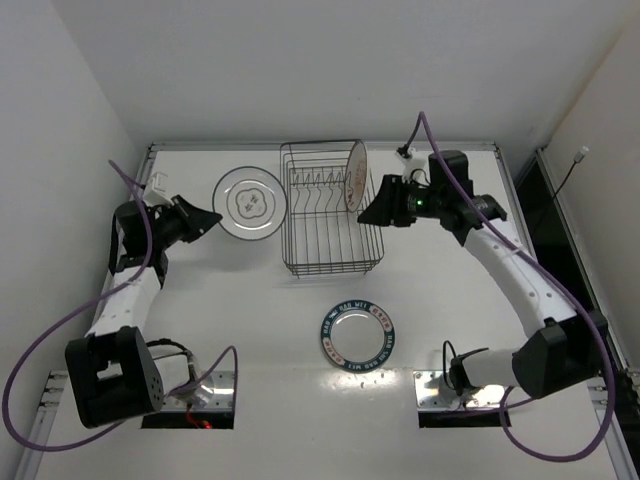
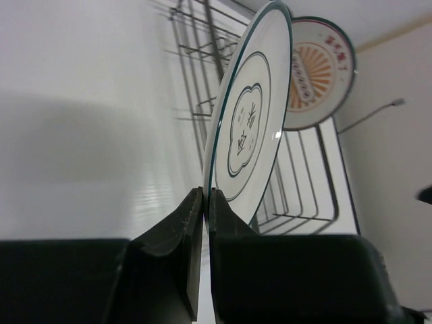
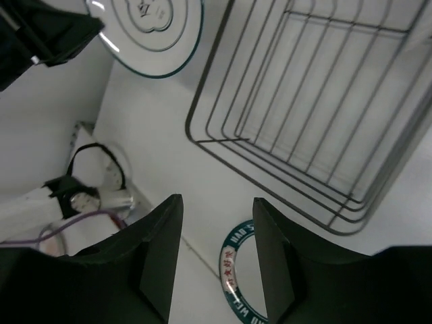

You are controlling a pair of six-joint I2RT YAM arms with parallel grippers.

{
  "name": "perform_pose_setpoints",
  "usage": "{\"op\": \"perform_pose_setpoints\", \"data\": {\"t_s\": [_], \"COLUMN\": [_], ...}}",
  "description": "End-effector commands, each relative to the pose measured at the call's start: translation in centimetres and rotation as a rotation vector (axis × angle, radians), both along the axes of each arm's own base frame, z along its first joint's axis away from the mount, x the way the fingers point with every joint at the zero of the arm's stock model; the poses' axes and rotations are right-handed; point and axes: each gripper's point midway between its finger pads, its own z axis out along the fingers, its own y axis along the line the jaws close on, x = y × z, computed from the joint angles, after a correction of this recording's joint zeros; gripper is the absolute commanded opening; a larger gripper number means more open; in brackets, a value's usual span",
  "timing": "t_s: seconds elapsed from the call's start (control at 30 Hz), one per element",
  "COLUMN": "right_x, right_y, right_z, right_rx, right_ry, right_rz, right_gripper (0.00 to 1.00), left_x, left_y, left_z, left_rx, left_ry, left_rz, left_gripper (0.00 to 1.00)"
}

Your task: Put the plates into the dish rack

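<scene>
My right gripper moves across over the rack onto the free rack-side rim (image 1: pixel 284 206) next, as my left gripper holds the white plate (image 1: pixel 250 203) by its outer edge.
My left gripper (image 1: pixel 203 219) is shut on the rim of the white plate with the thin dark ring and centre motif (image 1: pixel 250 203), holding it just left of the dish rack (image 1: pixel 296 240). In the left wrist view the fingers (image 2: pixel 223 216) clamp that plate (image 2: pixel 250 115) edge-on. The orange sunburst plate (image 1: pixel 355 175) stands upright in the rack's far right end and also shows in the left wrist view (image 2: pixel 317 74). The teal-rimmed plate (image 1: pixel 357 335) lies flat on the table in front of the rack. My right gripper (image 1: pixel 368 210) is open and empty at the rack's right side, above the rack (image 3: pixel 317 115) and the teal plate (image 3: pixel 236 270).
White walls close in the table at the back and on both sides. Purple cables loop from both arms. Two openings with wiring (image 1: pixel 190 395) sit by the arm bases at the near edge.
</scene>
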Motion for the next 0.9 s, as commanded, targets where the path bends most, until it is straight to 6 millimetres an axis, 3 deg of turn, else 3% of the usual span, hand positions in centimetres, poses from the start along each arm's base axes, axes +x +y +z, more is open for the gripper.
{"op": "perform_pose_setpoints", "data": {"t_s": [0.0,0.03,0.1,0.2,0.23,0.27,0.47,0.63,0.87], "right_x": [-0.8,-0.5,0.5,1.6,1.6,2.1,4.2,4.6,5.0], "right_y": [4.6,4.9,5.5,6.8,7.3,8.0,10.1,12.9,15.4], "right_z": [2.4,2.1,2.2,0.7,0.4,0.1,1.1,2.0,1.5], "right_rx": [0.340,0.371,0.427,0.435,0.442,0.451,0.490,0.502,0.508], "right_ry": [-0.031,-0.022,-0.039,-0.033,-0.022,-0.023,-0.062,-0.077,-0.048], "right_rz": [0.203,0.209,0.209,0.229,0.236,0.245,0.250,0.290,0.309], "right_gripper": [0.44,0.44,0.45,0.46,0.46,0.46,0.46,0.46,0.44], "left_x": [-1.0,-1.1,-1.6,-2.5,-2.7,-2.7,-2.9,-3.1,-3.4], "left_y": [-2.4,-2.8,-3.6,-4.7,-4.9,-5.0,-5.4,-6.4,-6.7], "left_z": [4.5,5.6,5.6,5.9,7.0,6.5,6.7,6.4,6.3], "left_rx": [-0.075,-0.098,-0.137,-0.210,-0.228,-0.245,-0.255,-0.262,-0.263], "left_ry": [-0.203,-0.248,-0.254,-0.277,-0.311,-0.294,-0.299,-0.286,-0.283], "left_rz": [-0.154,-0.173,-0.238,-0.316,-0.338,-0.346,-0.370,-0.404,-0.423], "left_gripper": [0.00,0.00,0.00,0.00,0.00,0.00,0.00,0.00,0.00]}}
